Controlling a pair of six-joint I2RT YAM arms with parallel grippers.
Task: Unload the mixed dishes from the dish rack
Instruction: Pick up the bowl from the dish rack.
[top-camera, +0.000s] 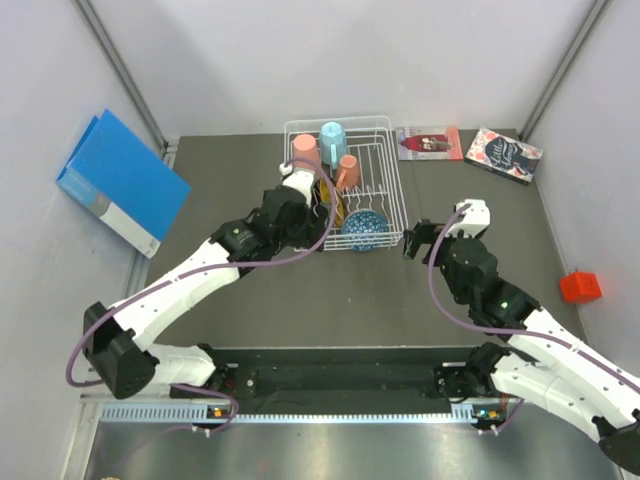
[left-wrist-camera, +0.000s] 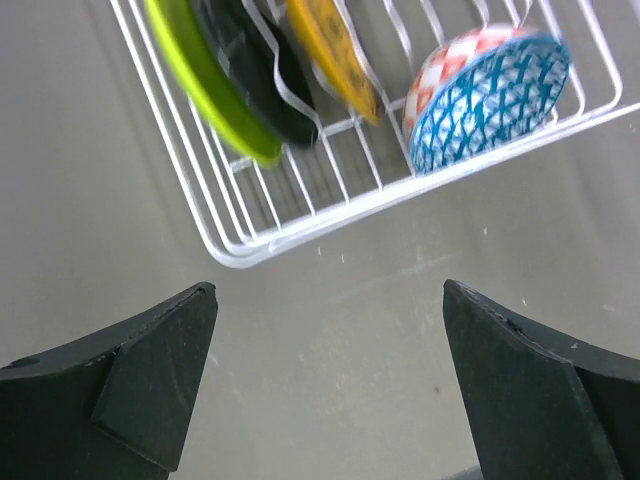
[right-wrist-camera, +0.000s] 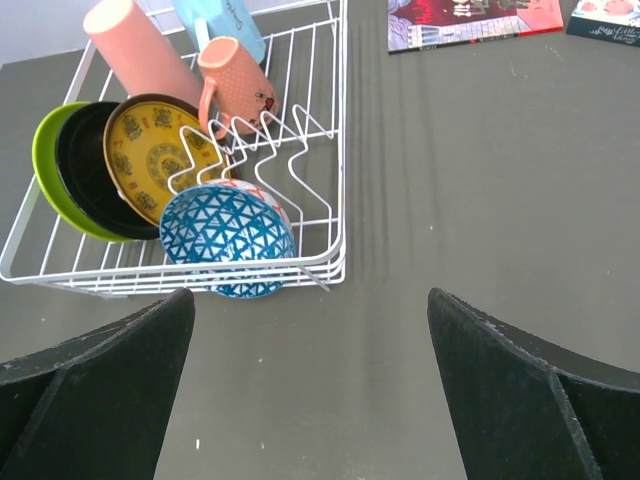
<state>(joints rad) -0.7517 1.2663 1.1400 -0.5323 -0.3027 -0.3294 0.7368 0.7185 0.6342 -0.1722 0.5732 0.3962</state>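
Observation:
The rim of the bowl there (top-camera: 347, 220) (left-wrist-camera: 422, 124) gets my left gripper next, swinging over the rack, turning and lowering, since a gap parts the blue patterned bowl from the yellow plate.
The white wire dish rack (top-camera: 397, 195) stands at the back middle of the table. It holds a pink cup (right-wrist-camera: 135, 50), a light blue mug (right-wrist-camera: 225, 25), a salmon cup (right-wrist-camera: 235, 85), a yellow patterned plate (right-wrist-camera: 150, 160), a black plate (right-wrist-camera: 85, 180), a lime-green plate (right-wrist-camera: 50, 170) and a blue patterned bowl (right-wrist-camera: 228, 240) at its near right corner. My left gripper (left-wrist-camera: 328, 290) hangs open over bare table just off the rack's near left corner (left-wrist-camera: 230, 250). To the right of the rack, my right gripper (right-wrist-camera: 308, 295) is open and holds nothing.
A blue binder (top-camera: 122, 182) leans against the left wall. Two books (top-camera: 429, 142) (top-camera: 505, 155) lie at the back right, beyond the rack. A small red object (top-camera: 580, 287) sits by the right wall.

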